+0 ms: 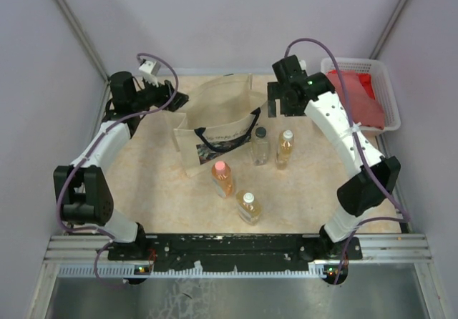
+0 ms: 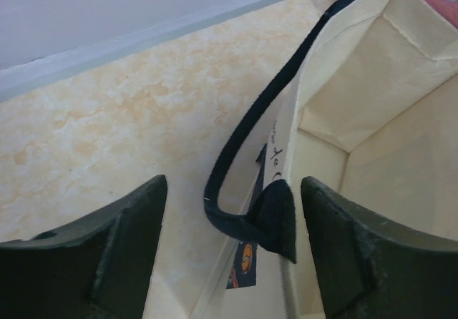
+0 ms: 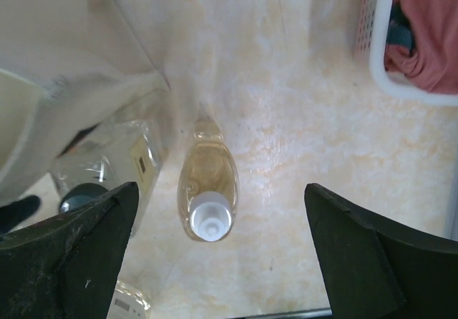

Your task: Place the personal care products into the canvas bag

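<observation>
My right gripper moves down past the white cap onto the amber bottle's body (image 1: 284, 152) (image 3: 208, 174) next, since its open fingers are still well above that cap.
The beige canvas bag (image 1: 215, 129) stands open at the table's middle, its navy handle (image 2: 247, 129) drooping over the rim. My left gripper (image 1: 179, 99) is open at the bag's left edge; in the left wrist view its jaws (image 2: 232, 240) straddle the handle and rim of the bag (image 2: 372, 104) without touching them. My right gripper (image 1: 275, 104) is open and empty above a white-capped amber bottle (image 3: 207, 190), also in the top view (image 1: 285, 149). A colourless dark-capped bottle (image 1: 260, 146) stands beside it. A pink-capped bottle (image 1: 222, 178) and another white-capped one (image 1: 249, 207) stand nearer.
A white plastic basket (image 1: 390, 94) with red cloth sits at the back right, also in the right wrist view (image 3: 376, 47). The bag's wall (image 3: 64, 97) is close to the left of the right gripper. A grey rail runs along the table's far edge (image 2: 143, 43).
</observation>
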